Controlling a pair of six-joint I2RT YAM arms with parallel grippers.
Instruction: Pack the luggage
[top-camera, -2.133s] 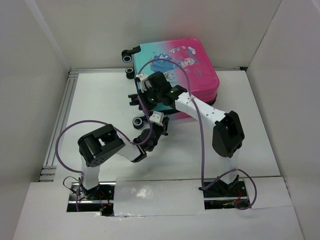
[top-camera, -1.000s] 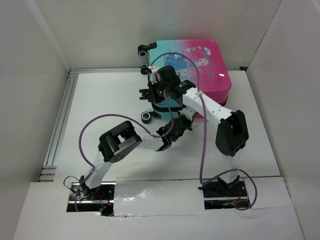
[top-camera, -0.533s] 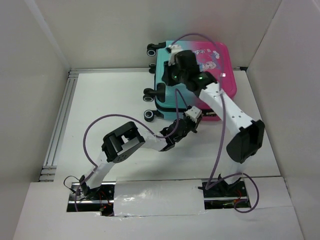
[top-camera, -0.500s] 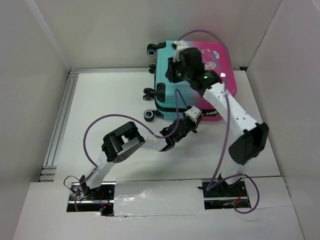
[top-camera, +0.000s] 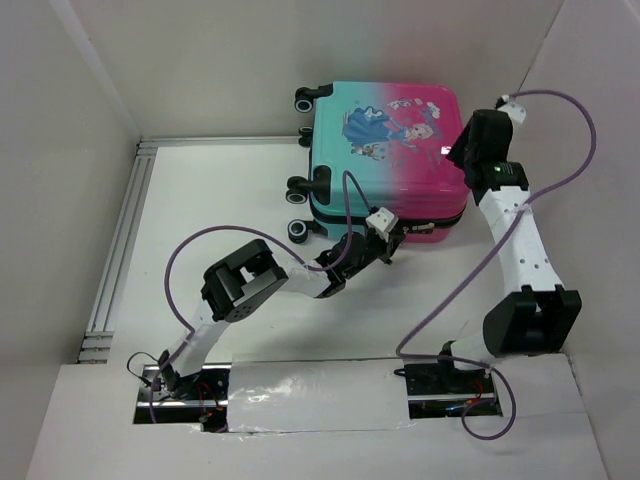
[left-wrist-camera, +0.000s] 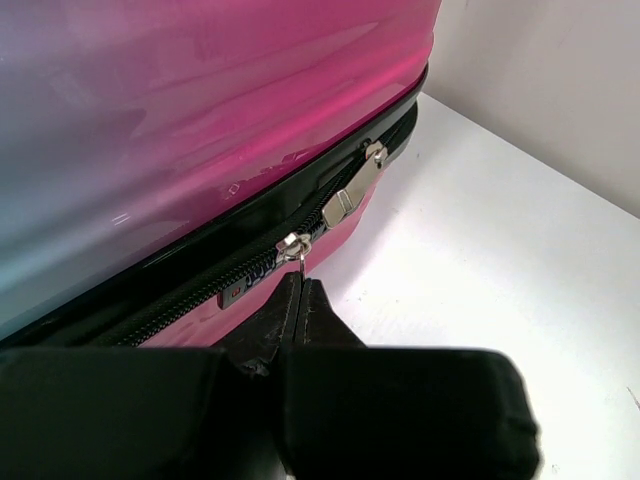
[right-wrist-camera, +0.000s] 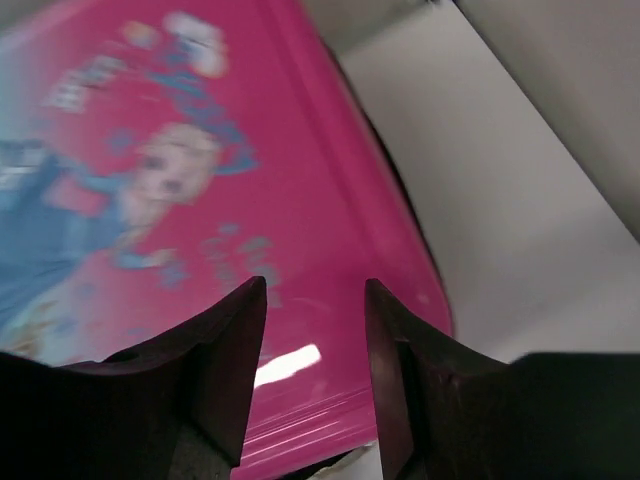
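Note:
Next, my left gripper slides along the luggage's front edge toward the second silver pull (top-camera: 424, 228) (left-wrist-camera: 357, 186), then lets go, since that pull still sits apart.
The luggage (top-camera: 385, 130) lies flat and closed at the back of the table, teal on the left and pink on the right, with a cartoon print on its lid. My left gripper (top-camera: 393, 241) is at its front edge, shut on a small zipper pull (left-wrist-camera: 294, 246) on the black zip line; the fingertips (left-wrist-camera: 290, 300) pinch its thin metal tab. A second silver pull (left-wrist-camera: 345, 198) sits just to the right on the same zip. My right gripper (right-wrist-camera: 315, 290) hovers open above the pink lid (right-wrist-camera: 150, 150) near the luggage's right edge (top-camera: 463, 158), holding nothing.
The luggage's black-and-white wheels (top-camera: 298, 230) stick out on its left side. White walls close in the table at the back and sides, and the right wall (top-camera: 590, 180) is close to my right arm. An aluminium rail (top-camera: 125, 240) runs along the left edge.
My right gripper has left the luggage's wheeled left side, swung to the right and opened. The luggage has shifted right and squared up. The left gripper stays pinched at the zip.

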